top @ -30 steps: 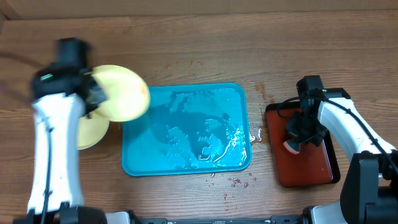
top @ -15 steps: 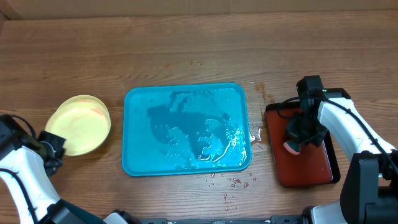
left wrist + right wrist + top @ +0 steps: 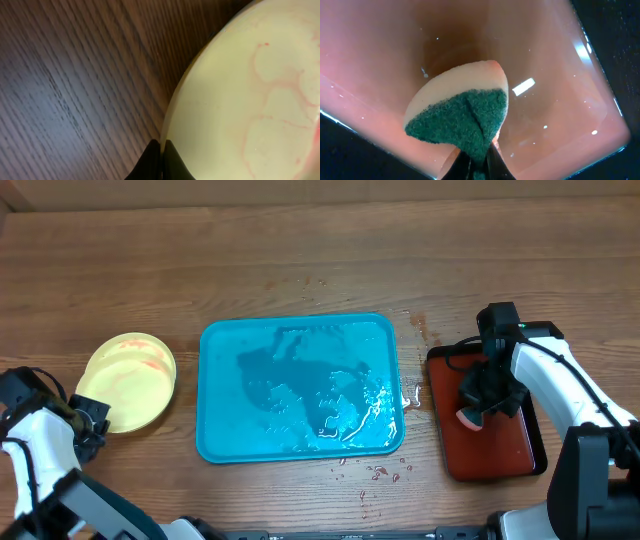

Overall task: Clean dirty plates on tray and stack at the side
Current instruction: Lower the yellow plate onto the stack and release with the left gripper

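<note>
Next I will shift the top plate in my left gripper outward to line both plates up and release the top plate's rim, since the lower plate's uncovered far edge lies outward.
A stack of pale yellow-green plates (image 3: 125,378) lies on the table left of the tray (image 3: 215,442), which is turquoise, wet and holds no plate. The top plate (image 3: 250,100) carries faint pink smears. My left gripper (image 3: 90,418) sits at the stack's lower-left edge, and the left wrist view shows it (image 3: 161,156) shut on the plate's rim. My right gripper (image 3: 478,402) hovers over the dark red tray (image 3: 500,455), shut (image 3: 479,162) on a sponge (image 3: 465,115) with a green scouring side and a pale back.
The dark red tray (image 3: 560,65) with a black rim lies right of the turquoise one and looks wet. Water and red droplets (image 3: 385,472) spot the wood near the turquoise tray's right corners. A cardboard wall (image 3: 320,192) runs along the back.
My left arm swung from beside the tray to the far left and set the raised plate down on the one lying there. The right arm has not moved.
</note>
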### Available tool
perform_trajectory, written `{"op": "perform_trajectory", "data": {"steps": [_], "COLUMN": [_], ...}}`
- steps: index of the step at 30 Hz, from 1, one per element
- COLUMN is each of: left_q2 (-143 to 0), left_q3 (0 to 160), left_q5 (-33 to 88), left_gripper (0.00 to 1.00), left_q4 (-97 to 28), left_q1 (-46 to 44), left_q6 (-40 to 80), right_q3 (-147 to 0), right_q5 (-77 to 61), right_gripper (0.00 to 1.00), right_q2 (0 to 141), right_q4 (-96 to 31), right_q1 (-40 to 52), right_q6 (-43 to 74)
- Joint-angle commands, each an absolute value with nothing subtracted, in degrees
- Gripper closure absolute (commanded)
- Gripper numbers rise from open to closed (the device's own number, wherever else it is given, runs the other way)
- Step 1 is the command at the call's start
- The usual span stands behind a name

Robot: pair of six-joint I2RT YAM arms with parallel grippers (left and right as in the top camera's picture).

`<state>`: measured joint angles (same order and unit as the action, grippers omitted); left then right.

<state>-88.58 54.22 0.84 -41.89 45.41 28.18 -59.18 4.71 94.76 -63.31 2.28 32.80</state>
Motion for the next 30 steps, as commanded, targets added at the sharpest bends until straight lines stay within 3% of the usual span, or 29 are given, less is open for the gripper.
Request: {"op": "perform_trajectory", "data": {"steps": [1, 13, 16, 20, 30], "left_q2": [-90.87, -91.20, -91.20, -91.20, -91.09], "left_q3": [53.80, 54.28, 54.28, 54.28, 57.28], "left_q5": [0.03, 2.13, 2.66, 4.38, 4.54], "left_gripper": [0.96, 0.92, 0.82, 0.77, 0.43], "left_q4": [-41.04, -35.73, -33.95, -31.73, -33.71], "left_q1": [45.30, 45.17, 43.99, 41.28, 33.85], "left_q6": [29.21, 28.82, 28.05, 26.44, 25.91], "right_q3": [-59.31, -59.31, -59.31, -59.31, -59.31], "right_q5": [4.84, 4.82, 4.84, 4.84, 4.82], "right_gripper": [0.96, 0.96, 0.96, 0.96, 0.96], "right_q2": [93.45, 93.45, 93.45, 93.45, 93.45], "right_q4": [-63.48, -63.53, -63.72, -63.96, -65.06], "right_q1": [2.13, 2.13, 2.13, 2.13, 2.13], "right_q6": [32.80, 32.80, 32.80, 32.80, 32.80]}}
